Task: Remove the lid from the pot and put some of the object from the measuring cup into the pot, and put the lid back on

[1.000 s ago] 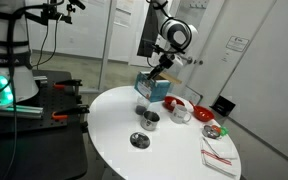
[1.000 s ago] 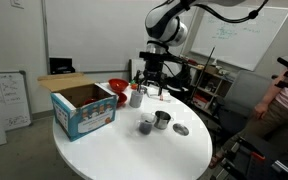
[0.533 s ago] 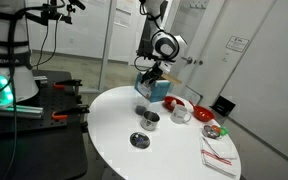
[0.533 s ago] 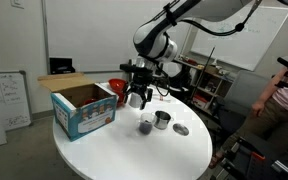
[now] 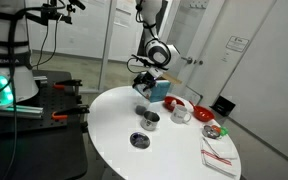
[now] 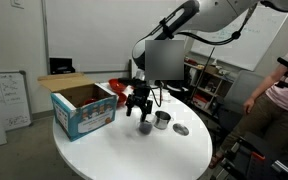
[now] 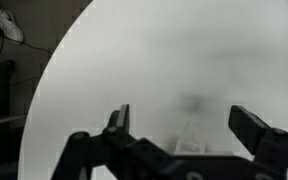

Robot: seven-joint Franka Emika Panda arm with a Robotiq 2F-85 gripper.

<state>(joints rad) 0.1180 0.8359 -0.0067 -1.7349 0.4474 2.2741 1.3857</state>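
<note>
My gripper shifts away from the blue box next, then lowers, to get around the measuring cup's pale part, low between its fingers.
The small silver pot [image 5: 151, 119] [image 6: 162, 120] stands uncovered near the middle of the round white table [image 5: 174, 155]. Its lid [image 5: 139, 140] [image 6: 181, 130] lies flat on the table beside it. A small dark measuring cup [image 5: 141, 110] [image 6: 145, 126] stands close to the pot. My gripper [image 5: 144, 88] [image 6: 139, 108] hangs open just above the measuring cup and holds nothing. In the wrist view the gripper [image 7: 184, 125] has its jaws wide apart over the blurred white tabletop, with only a faint pale shape [image 7: 191, 135] low between them.
A blue cardboard box [image 5: 154, 87] [image 6: 84, 108] stands behind the gripper. A red bowl [image 5: 174, 103] [image 6: 117, 88], a white cup [image 5: 182, 113], a second red bowl [image 5: 214, 128] and a folded napkin [image 5: 219, 158] are also on the table. A person [image 6: 279, 110] stands at one side.
The arm has swung away from the red bowl and white cup and come down over the measuring cup. The jaws stayed open, and the pot and lid have not moved.
</note>
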